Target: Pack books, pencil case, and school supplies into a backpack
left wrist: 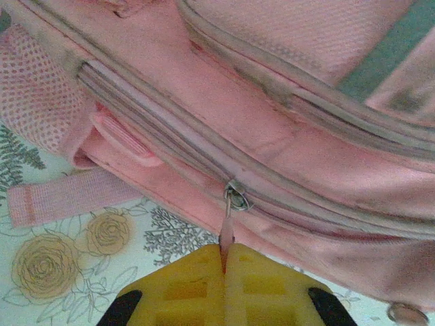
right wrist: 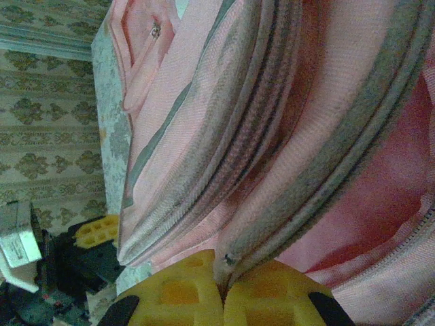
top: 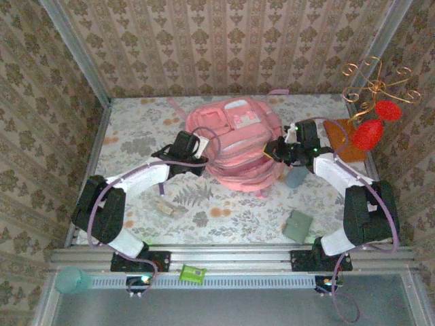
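I need to move my left gripper outward next along the part of the zip track toward its end by the mesh pocket (left wrist: 83, 70) and release the zipper pull (left wrist: 226, 236) there, because that part is still closed.
The pink backpack (top: 234, 146) lies in the middle of the table. My left gripper (top: 194, 148) is at its left side, shut on the pink zipper pull (left wrist: 226, 236); the metal slider (left wrist: 236, 197) sits just beyond the yellow fingertips (left wrist: 197, 272). My right gripper (top: 279, 151) is at the backpack's right side, shut on a fold of the grey zip edge (right wrist: 231, 261). A flat orange-brown book (top: 343, 139) lies at the right rear. A grey-green pouch (top: 297, 225), seemingly the pencil case, lies front right. Small pale supplies (top: 168, 206) lie front left.
A smaller blue-grey item (top: 297, 178) lies under the right arm. A red ornament on gold wire (top: 370, 129) stands at the right wall. A green object (top: 192, 274) and a teal cup (top: 73, 280) sit by the front rail. Patterned walls close in the table.
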Motion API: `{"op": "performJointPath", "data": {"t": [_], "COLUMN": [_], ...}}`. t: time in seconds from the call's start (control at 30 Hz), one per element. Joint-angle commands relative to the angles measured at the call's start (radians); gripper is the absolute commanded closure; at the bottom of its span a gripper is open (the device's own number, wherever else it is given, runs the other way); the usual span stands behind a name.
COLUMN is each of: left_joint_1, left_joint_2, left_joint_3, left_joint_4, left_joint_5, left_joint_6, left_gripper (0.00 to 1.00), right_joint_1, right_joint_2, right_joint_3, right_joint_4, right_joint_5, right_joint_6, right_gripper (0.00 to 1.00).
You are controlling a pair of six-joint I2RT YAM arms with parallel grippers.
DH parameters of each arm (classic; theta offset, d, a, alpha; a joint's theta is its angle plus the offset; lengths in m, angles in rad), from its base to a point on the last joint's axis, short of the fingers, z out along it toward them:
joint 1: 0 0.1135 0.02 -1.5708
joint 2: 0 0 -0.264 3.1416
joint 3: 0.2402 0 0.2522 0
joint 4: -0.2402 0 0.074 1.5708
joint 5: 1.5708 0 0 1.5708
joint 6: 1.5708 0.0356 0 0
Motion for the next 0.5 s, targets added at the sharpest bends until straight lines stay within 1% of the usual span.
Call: {"op": "performJointPath", "data": {"t": [0.0, 0.17, 0.27, 0.33, 0.47], "left_joint_1": [0.065, 0.103, 0.114, 0.148, 0.173], "left_joint_2": [0.03, 0.055, 0.078, 0.087, 0.114], "left_joint_3": [0.022, 0.034, 0.047, 0.054, 0.085], "left_joint_4": [-0.06, -0.025, -0.009, 0.002, 0.019], "left_joint_5": [-0.137, -0.074, -0.067, -0.057, -0.046], "left_joint_6": [0.028, 0.038, 0.038, 0.032, 0.028], "left_gripper": [1.0, 1.0, 1.0, 1.0, 1.0], "right_joint_1": [-0.044, -0.057, -0.064, -0.065, -0.07], "right_joint_2": [-0.011, -0.01, -0.014, -0.016, -0.016], "right_joint_3": [0.039, 0.033, 0.032, 0.034, 0.034], "right_joint_4": [0.011, 0.033, 0.039, 0.032, 0.021], "right_joint_5": [0.021, 0.009, 0.0, -0.002, -0.014], "right_joint_6": [-0.031, -0.017, -0.017, -0.023, -0.034], "right_gripper": [1.0, 1.0, 1.0, 1.0, 1.0]}}
